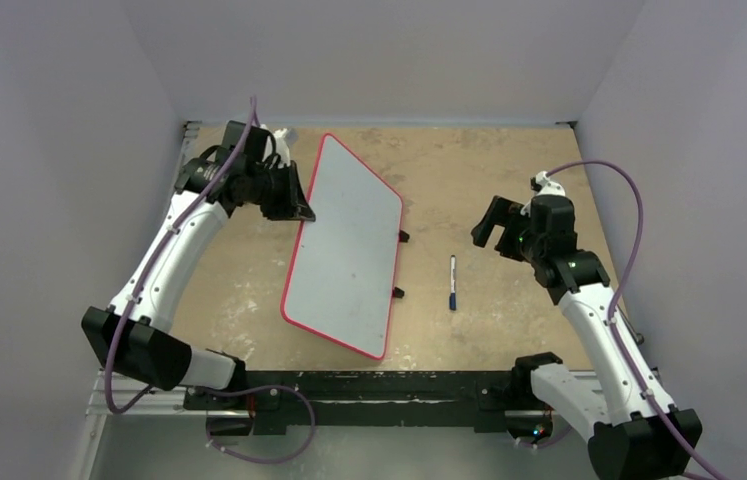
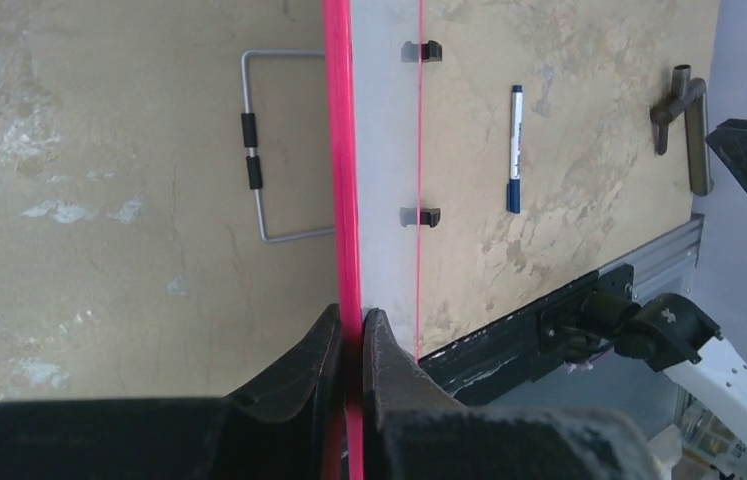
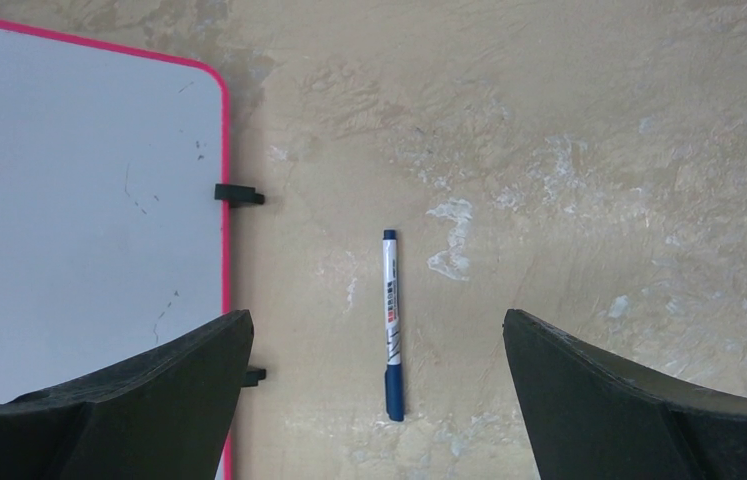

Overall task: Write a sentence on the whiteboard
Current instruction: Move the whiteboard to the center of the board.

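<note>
The wire stand (image 2: 253,150) is beneath the whiteboard, so to turn the whiteboard, my left gripper first needs to swing its red rim outward and toward the right in the top view, then open.
The whiteboard (image 1: 344,245) with a red rim lies tilted, its left edge raised. My left gripper (image 1: 294,205) is shut on that red rim (image 2: 347,200), seen edge-on in the left wrist view, my fingertips (image 2: 374,330) pinching it. The board face (image 3: 79,200) is blank apart from faint marks; no sentence shows. A white marker with a blue cap (image 1: 452,282) lies on the table right of the board. My right gripper (image 1: 497,225) is open and empty, hovering above the marker (image 3: 391,320), which lies between its spread fingers (image 3: 199,370).
Two small black feet (image 3: 239,195) stick out of the board's right edge. A wire stand (image 2: 261,150) shows on the table under the raised board. The table is bare wood with worn patches, walled on three sides; the black mounting rail (image 1: 369,390) runs along the near edge.
</note>
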Available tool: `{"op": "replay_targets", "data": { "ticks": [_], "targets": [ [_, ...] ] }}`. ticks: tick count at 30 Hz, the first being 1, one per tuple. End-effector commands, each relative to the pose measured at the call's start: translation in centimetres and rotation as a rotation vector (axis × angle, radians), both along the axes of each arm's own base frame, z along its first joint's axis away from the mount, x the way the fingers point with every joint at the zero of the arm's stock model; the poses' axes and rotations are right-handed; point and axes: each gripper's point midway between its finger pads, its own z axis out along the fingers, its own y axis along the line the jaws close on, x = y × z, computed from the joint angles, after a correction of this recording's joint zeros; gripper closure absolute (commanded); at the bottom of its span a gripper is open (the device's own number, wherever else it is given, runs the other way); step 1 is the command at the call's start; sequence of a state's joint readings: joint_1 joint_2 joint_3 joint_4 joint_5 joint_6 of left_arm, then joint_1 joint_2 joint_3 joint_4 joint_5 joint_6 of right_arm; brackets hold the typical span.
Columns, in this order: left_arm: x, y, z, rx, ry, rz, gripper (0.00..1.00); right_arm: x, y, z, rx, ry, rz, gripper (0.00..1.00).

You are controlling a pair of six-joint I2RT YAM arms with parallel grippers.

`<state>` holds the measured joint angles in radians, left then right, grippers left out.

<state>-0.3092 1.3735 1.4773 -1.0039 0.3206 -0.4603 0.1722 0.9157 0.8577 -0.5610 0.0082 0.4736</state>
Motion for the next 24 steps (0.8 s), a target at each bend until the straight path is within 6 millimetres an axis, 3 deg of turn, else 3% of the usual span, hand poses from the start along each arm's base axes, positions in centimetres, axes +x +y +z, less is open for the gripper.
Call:
{"op": "replay_targets", "data": {
  "ticks": [1, 18, 24],
  "targets": [
    [0.9, -1.2, 1.9, -0.016, -0.077, -0.203, 1.00, -0.2, 0.1, 0.0, -0.008, -0.012, 0.017, 0.01],
    [7.8, -4.8, 3.4, -0.073, -0.092, -0.313, 1.00, -0.7, 0.9, -1.1, 0.039, 0.012, 0.035, 0.01],
    [8.7, -5.4, 3.7, -0.086, -0.078, -0.342, 1.00, -0.9, 0.7, -1.1, 0.034, 0.012, 0.027, 0.01]
  ]
}}
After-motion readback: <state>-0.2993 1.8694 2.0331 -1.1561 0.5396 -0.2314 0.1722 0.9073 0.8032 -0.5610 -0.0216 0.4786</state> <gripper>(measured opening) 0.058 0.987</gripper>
